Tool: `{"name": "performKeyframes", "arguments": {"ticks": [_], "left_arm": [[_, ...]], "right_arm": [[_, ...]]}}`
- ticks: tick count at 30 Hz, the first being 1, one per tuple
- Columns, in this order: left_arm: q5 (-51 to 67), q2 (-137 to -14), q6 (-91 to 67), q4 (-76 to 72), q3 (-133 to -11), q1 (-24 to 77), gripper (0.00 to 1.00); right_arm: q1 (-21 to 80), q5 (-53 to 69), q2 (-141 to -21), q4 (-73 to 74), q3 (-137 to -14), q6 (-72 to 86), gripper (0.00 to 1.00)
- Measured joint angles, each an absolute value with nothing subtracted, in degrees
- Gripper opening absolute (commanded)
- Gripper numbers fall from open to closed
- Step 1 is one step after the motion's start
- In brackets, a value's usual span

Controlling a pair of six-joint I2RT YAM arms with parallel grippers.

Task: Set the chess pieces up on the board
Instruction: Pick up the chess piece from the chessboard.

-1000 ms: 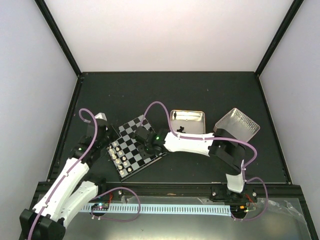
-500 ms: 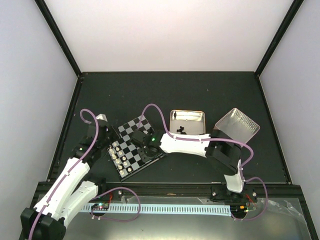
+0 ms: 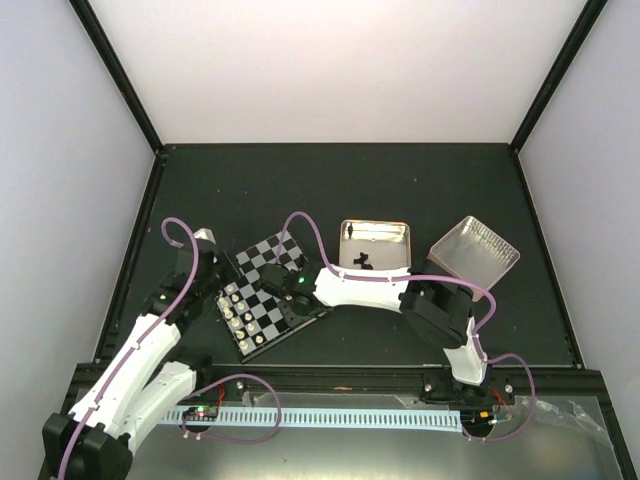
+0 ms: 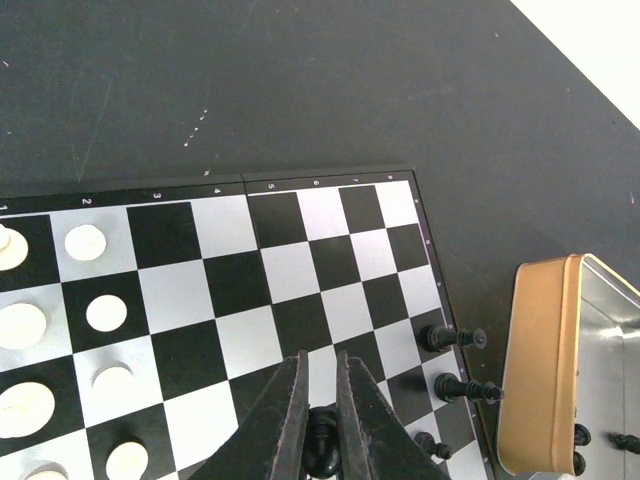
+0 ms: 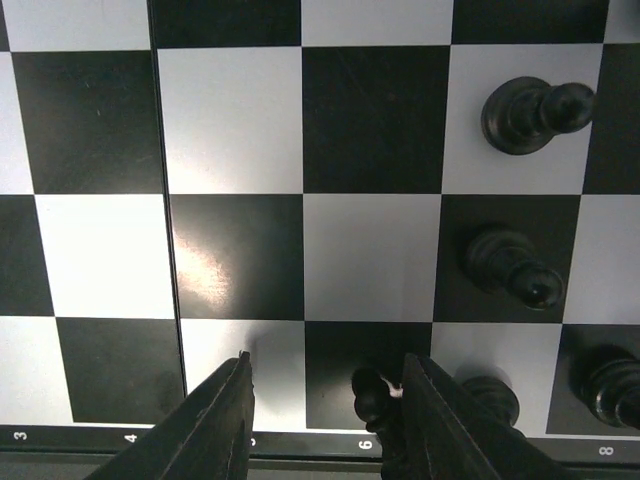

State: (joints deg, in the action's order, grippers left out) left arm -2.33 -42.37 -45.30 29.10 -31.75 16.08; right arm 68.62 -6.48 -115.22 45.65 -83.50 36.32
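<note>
My left gripper moves outward and lowers the piece onto the dark square (image 3: 274, 244) (image 4: 362, 209) beside the far white corner next, since it lies empty, outward and below.
The board (image 3: 262, 285) lies tilted between my arms, with cream-white pieces along its left side. My left gripper (image 4: 320, 362) hangs over the board (image 4: 300, 260) and is shut on a black chess piece (image 4: 322, 442), which shows between its fingers. Three black pieces (image 4: 452, 338) stand along the board's right edge. My right gripper (image 5: 326, 375) is open low over the board (image 5: 370, 120). A black piece (image 5: 369, 392) stands on a dark square close to its right finger. Several other black pieces (image 5: 528, 112) stand to the right of it. In the top view my right gripper (image 3: 287, 293) is over the board's near right part.
An open gold-rimmed tin (image 3: 375, 232) with a few black pieces inside sits right of the board; its rim (image 4: 540, 370) shows in the left wrist view. Its silver lid (image 3: 476, 247) lies further right. Cream-white pieces (image 4: 86, 242) fill the board's left squares.
My right arm has reached further left over the board. My left arm has hardly moved.
</note>
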Motion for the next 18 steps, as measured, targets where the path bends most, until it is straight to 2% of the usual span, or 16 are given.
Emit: {"name": "performKeyframes", "arguments": {"ticks": [11,18], "left_arm": [[-1.83,-42.39,-44.97,29.1,-31.57,16.05,0.03],[-1.21,-42.39,-44.95,29.08,-31.55,16.05,0.02]], "right_arm": [[68.62,-7.16,-115.2,46.5,-83.53,35.83,0.46],[68.62,-7.46,-114.78,46.54,-82.26,35.22,0.37]]}}
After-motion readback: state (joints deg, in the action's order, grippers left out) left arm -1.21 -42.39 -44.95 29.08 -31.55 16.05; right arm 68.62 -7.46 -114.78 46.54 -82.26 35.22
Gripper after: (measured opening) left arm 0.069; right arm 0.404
